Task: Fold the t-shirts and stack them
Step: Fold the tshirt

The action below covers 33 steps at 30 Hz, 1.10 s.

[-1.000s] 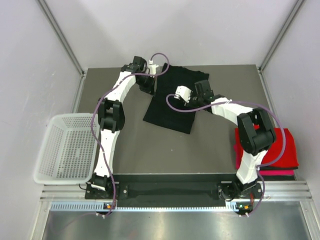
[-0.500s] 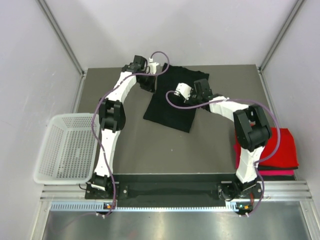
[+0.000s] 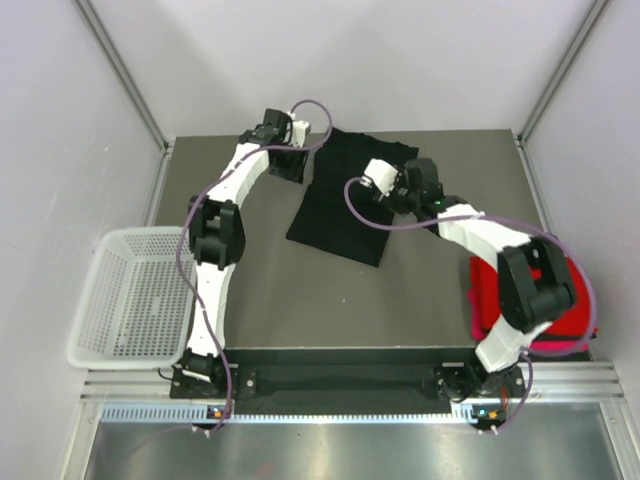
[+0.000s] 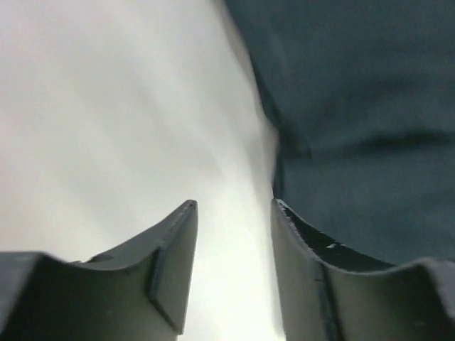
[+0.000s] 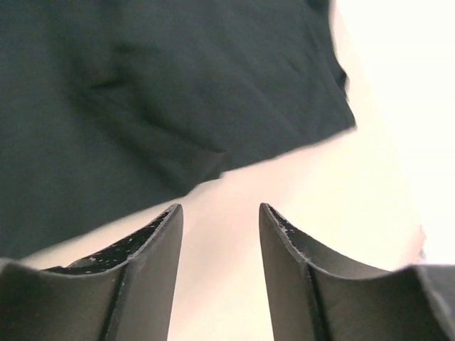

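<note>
My left gripper goes back along the black t-shirt's edge onto its near corner on the basket's side next, since only bare table lies between its fingers.
The black t-shirt (image 3: pixel 345 205) lies folded on the table at the back centre. My left gripper (image 3: pixel 294 164) sits at its upper left edge, open, with only bare table between its fingers (image 4: pixel 232 204); the black cloth (image 4: pixel 355 106) shows just beyond the right finger. My right gripper (image 3: pixel 398 193) hovers at the shirt's upper right edge, open and empty (image 5: pixel 217 206), with the black cloth (image 5: pixel 142 85) ahead and to the left of it. A folded red t-shirt (image 3: pixel 575 295) lies at the right on a magenta one (image 3: pixel 555 346), partly hidden by the right arm.
A white mesh basket (image 3: pixel 130 295) hangs off the table's left edge. Grey walls with metal posts close in the back and both sides. The arm bases stand on the black rail (image 3: pixel 340 375) at the near edge.
Both grippers went from shut to open and let go of the black shirt. The right gripper moved right, off the cloth to its edge. The left shifted slightly up and left.
</note>
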Available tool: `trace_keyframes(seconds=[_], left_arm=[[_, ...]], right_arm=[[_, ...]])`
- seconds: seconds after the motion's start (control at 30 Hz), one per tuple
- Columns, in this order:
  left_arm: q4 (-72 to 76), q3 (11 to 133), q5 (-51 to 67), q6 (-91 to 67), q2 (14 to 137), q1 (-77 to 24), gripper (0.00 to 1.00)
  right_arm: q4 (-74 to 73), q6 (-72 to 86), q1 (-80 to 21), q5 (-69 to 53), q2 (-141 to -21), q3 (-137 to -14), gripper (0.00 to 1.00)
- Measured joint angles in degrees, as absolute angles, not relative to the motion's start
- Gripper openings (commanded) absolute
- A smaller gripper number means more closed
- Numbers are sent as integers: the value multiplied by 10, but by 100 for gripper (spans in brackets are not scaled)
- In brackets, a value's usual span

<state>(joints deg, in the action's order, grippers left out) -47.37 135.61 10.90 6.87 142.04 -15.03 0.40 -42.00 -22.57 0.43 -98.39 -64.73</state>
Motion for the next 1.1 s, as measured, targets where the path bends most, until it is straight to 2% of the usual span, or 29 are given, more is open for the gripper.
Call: trace_keyframes(seconds=[0.03, 0.13, 0.23, 0.5, 1.1], left_arm=[[-472, 1317, 106, 65, 1391, -150, 56], [-469, 1189, 115, 52, 1293, -148, 57], [-497, 1119, 151, 41, 1227, -144, 57], [-535, 1011, 213, 40, 1222, -141, 60], [-531, 1016, 225, 35, 1270, -135, 59]], right_arm=[[-12, -427, -225, -19, -962, -641, 47], [-58, -458, -225, -97, -897, -610, 48], [-102, -489, -229, -164, -855, -569, 48], [-211, -526, -248, -249, -880, -526, 50], [-208, -528, -307, -271, -945, -535, 50]])
